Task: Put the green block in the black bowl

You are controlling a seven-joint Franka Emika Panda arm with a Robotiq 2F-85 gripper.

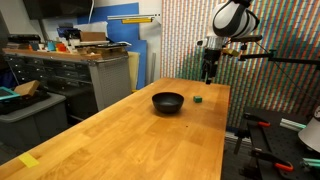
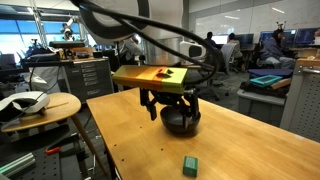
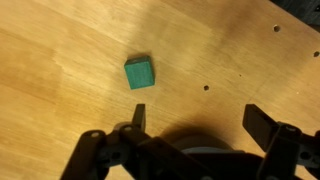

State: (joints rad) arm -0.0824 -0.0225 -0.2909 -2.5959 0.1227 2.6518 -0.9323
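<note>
The gripper shifts left in the wrist view and lowers to close around the green block (image 2: 189, 165) (image 3: 140, 73) next, since the block lies below, off that way.
The green block (image 1: 199, 99) is a tiny cube lying on the wooden table, a short way from the black bowl (image 1: 168, 102). Both show in both exterior views: the block (image 2: 189, 165) sits near the table's edge and the bowl (image 2: 182, 122) is partly hidden behind the gripper in the second view only. My gripper (image 1: 209, 70) hangs above the table near the bowl and block. It is open and empty. In the wrist view the block (image 3: 140, 73) lies ahead of the open fingers (image 3: 200, 120), off to the left finger's side, with the bowl's dark rim between the fingers.
The long wooden table (image 1: 130, 135) has a yellow tape patch (image 1: 28, 160) at one corner. A workbench with drawers (image 1: 75, 75) stands beside it. A round side table (image 2: 40, 108) and office desks (image 2: 265, 85) surround the table.
</note>
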